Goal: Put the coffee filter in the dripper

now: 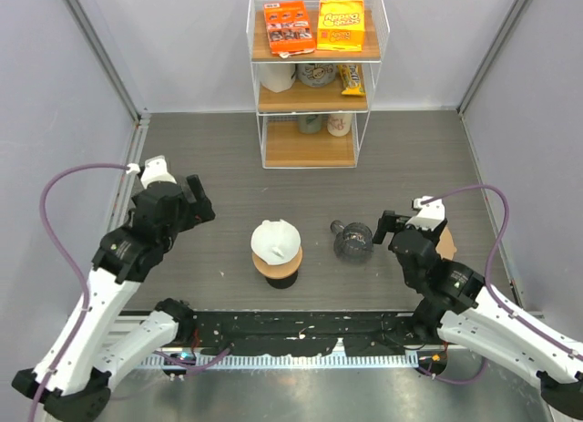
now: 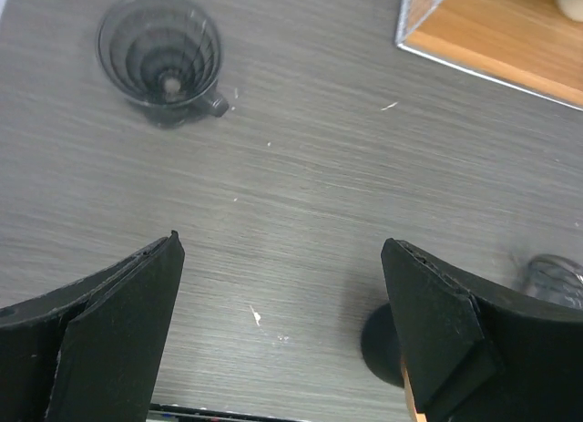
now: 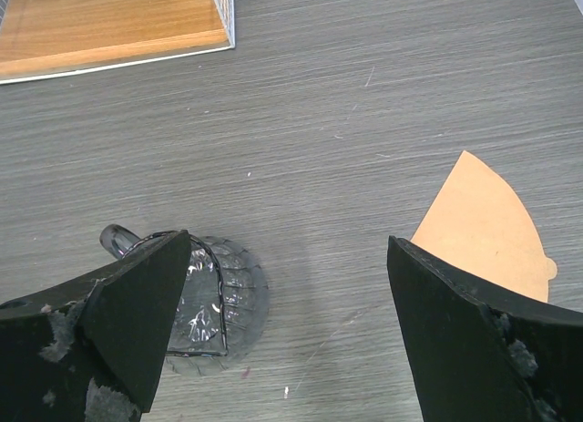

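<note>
Next, my left gripper turns and goes down and to the left in the top view, astride the side at the glass dripper's rim, since the dripper's opening faces up.
A brown paper coffee filter [image 1: 447, 243] lies flat on the table at the right, partly hidden by my right arm; it also shows in the right wrist view [image 3: 483, 229]. A clear glass dripper [image 1: 353, 241] with a handle lies on the table to its left, and shows in the right wrist view [image 3: 228, 290] too. My right gripper [image 1: 390, 229] is open and empty, hovering between dripper and filter [image 3: 290, 240]. My left gripper [image 1: 202, 206] is open and empty over bare table at the left [image 2: 282, 244].
A white cone [image 1: 276, 241] sits on a wood-collared black stand [image 1: 279, 276] at centre. A wire shelf [image 1: 310, 76] with snack boxes and mugs stands at the back. Another clear glass cone with a handle [image 2: 164, 53] shows in the left wrist view.
</note>
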You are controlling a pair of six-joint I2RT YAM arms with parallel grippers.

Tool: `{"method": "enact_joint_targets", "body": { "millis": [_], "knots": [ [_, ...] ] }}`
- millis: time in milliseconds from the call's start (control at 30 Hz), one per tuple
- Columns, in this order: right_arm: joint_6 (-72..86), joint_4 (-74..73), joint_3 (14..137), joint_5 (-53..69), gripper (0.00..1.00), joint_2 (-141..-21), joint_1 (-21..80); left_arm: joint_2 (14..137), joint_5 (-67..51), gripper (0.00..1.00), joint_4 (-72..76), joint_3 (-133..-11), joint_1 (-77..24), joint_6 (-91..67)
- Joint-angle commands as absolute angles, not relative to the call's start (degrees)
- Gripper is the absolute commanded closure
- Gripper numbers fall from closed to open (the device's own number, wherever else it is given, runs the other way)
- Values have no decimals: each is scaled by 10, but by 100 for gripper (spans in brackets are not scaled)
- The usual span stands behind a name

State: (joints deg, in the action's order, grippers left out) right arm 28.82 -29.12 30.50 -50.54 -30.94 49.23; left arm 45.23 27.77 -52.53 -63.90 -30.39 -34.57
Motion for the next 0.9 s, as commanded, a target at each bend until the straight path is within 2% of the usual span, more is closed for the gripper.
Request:
{"method": "enact_joint_targets", "body": {
  "millis": [0, 167, 400, 500, 733, 867],
  "knots": [
    [301, -282, 315, -510, 5, -320, 479, 475, 178, 0, -430, -592, -216, -368],
    [304, -283, 324, -487, 5, -329, 462, 535, 155, 0, -420, -577, -136, -382],
    [308, -275, 330, -488, 4, -358, 458, 615, 163, 0, -296, -540, -5, -415],
    [308, -274, 333, -482, 5, -371, 458, 676, 152, 0, -291, -552, 42, -436],
    [308, -282, 338, -484, 5, -367, 457, 803, 131, 11, -301, -606, 108, -451],
    [308, -282, 335, -486, 5, -362, 457, 846, 93, 16, -247, -602, 131, -454]
  ]
}}
